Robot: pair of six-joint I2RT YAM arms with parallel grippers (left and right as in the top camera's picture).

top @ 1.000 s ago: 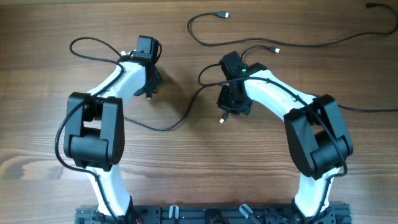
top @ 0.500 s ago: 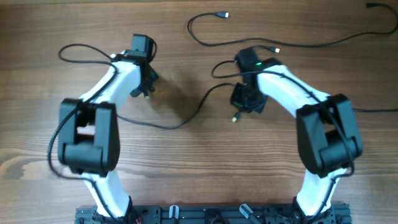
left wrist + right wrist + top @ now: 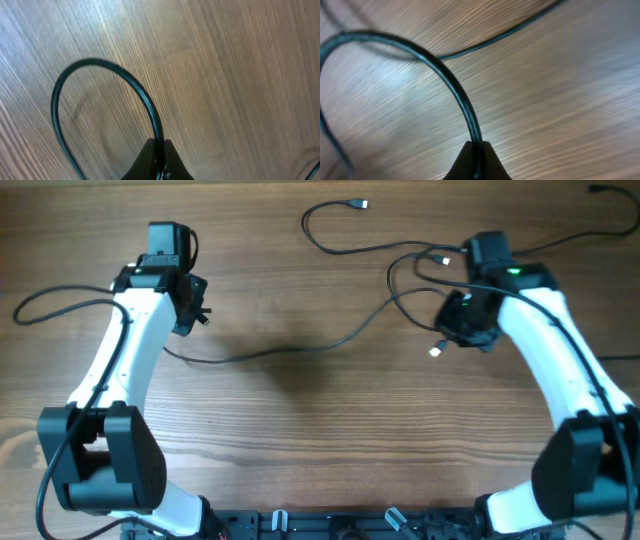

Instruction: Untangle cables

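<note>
My right gripper should next swing to the right in the overhead view, away from the crossing loops, and let go of the cable, because there is open tabletop there.
In the overhead view my left gripper [image 3: 193, 315] is at the far left and my right gripper [image 3: 458, 330] at the far right. One thin black cable [image 3: 280, 352] sags across the table between them. In the left wrist view my left gripper [image 3: 159, 148] is shut on that cable [image 3: 145, 100], which curls off in a loop. In the right wrist view my right gripper [image 3: 476, 148] is shut on a cable [image 3: 455, 87] that arcs up and left. A small plug [image 3: 435, 352] dangles below the right gripper. Cable loops [image 3: 415, 265] bunch beside it.
A second cable [image 3: 330, 248] with a plug [image 3: 360, 204] lies along the far edge and runs right. A loop of cable [image 3: 40, 305] trails off to the left of the left arm. The arm bases stand at the near edge.
Both arms have swung outward, the left one to the left and the right one to the right. The cable between them has been drawn out longer and straighter.
</note>
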